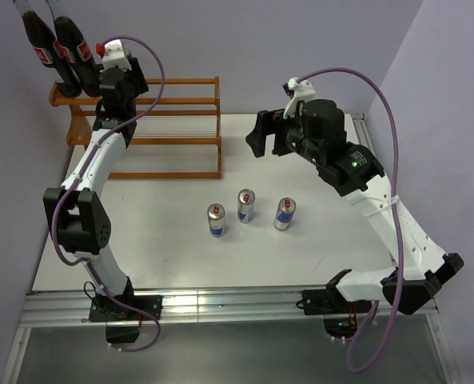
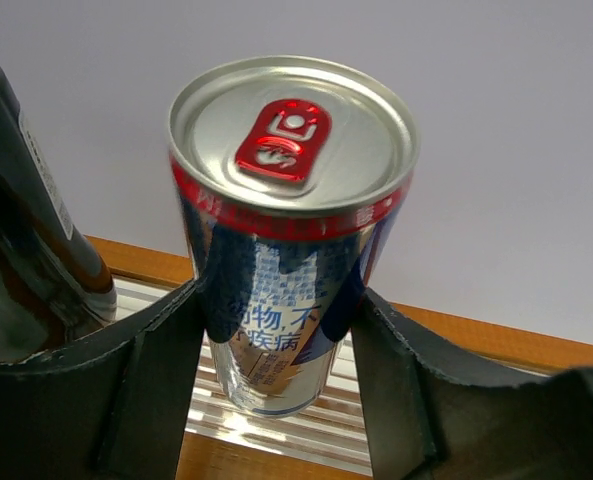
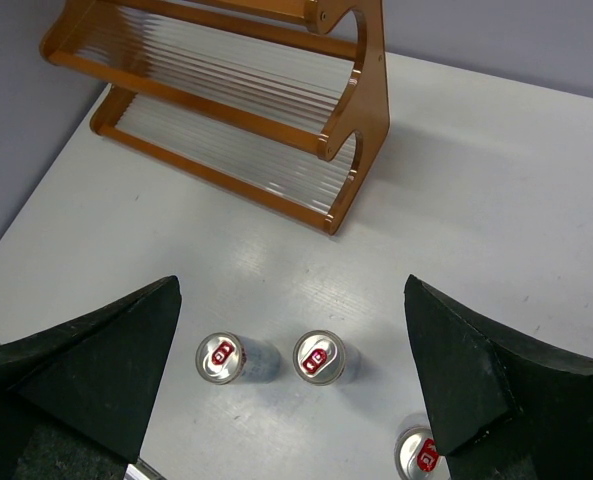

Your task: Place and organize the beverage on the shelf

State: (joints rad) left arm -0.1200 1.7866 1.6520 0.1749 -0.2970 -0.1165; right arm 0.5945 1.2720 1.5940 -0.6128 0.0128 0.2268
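My right gripper will move back and down around the can's upper end to close, because the middle can stands upright with bare table on both sides.
My left gripper is shut on a blue-and-silver can with a red tab, its fingers pressed against both sides. This can stands upright on the thin rails of the orange-brown shelf, next to a dark cola bottle. From above, two cola bottles stand at the shelf's left end, and the left gripper hides its can. Three more cans stand on the table. My right gripper hangs open high above them.
The white table ends at a metal rail along the near edge. Purple walls close in behind and to the right. In the right wrist view the shelf lies beyond the cans.
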